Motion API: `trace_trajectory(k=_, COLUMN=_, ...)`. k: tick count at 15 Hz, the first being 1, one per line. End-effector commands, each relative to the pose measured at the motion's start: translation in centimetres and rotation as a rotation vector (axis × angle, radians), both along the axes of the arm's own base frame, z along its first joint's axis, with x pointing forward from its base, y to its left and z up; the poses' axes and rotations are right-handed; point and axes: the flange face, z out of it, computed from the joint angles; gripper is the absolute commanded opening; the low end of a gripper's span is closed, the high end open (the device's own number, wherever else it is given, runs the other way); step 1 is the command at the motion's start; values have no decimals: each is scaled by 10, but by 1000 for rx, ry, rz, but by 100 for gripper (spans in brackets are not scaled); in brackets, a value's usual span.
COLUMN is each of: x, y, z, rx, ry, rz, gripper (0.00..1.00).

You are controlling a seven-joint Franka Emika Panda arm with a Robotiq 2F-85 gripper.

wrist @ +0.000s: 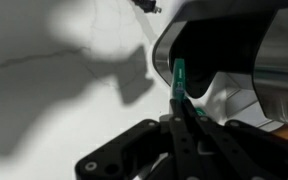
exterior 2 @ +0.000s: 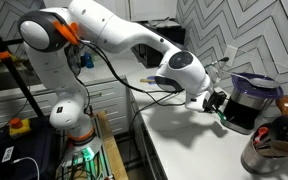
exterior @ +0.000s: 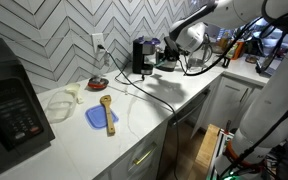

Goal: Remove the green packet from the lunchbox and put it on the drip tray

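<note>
My gripper will next move the green packet [exterior 2: 222, 117] outward and a little down, over the black drip tray. Then I will let it go.
My gripper [wrist: 183, 108] is shut on the small green packet [wrist: 180, 78], which sticks out edge-on past the fingertips. It hangs right in front of the black coffee machine [wrist: 212, 45]. In both exterior views the gripper [exterior: 164, 58] [exterior 2: 217, 104] is level with the machine [exterior: 142, 54] [exterior 2: 249, 102], with a bit of green packet [exterior 2: 222, 117] below the fingers. The machine's black drip tray ledge [exterior: 141, 70] is just beside the gripper. The clear lunchbox [exterior: 62, 100] sits far off on the counter and looks empty.
A blue square lid [exterior: 99, 117] with a wooden spoon [exterior: 108, 110] lies near the counter's front edge. A small dark red dish [exterior: 98, 83] sits by the wall. A black microwave [exterior: 9, 108] stands at the counter's end. A clear glass jug and a metal utensil holder [exterior 2: 274, 145] stand near the machine.
</note>
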Motion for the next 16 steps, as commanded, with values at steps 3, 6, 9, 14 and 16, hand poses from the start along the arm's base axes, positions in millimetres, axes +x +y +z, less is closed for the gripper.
trace_trajectory(k=3, x=34, y=8, z=-25, rx=-122, ry=-12, rz=-102, gripper=1)
trace_trajectory(k=6, x=48, y=19, z=-20, rx=-188, ry=-50, rz=-75, gripper=1)
trace_trajectory(k=9, x=60, y=23, z=-14, rx=-244, ry=-68, rz=-41, gripper=1)
trace_trajectory(k=14, x=86, y=31, z=-21, rx=-271, ry=-40, rz=40, gripper=1)
trace_trajectory(k=16, x=98, y=30, z=-26, rx=-294, ry=-29, rz=68, gripper=1)
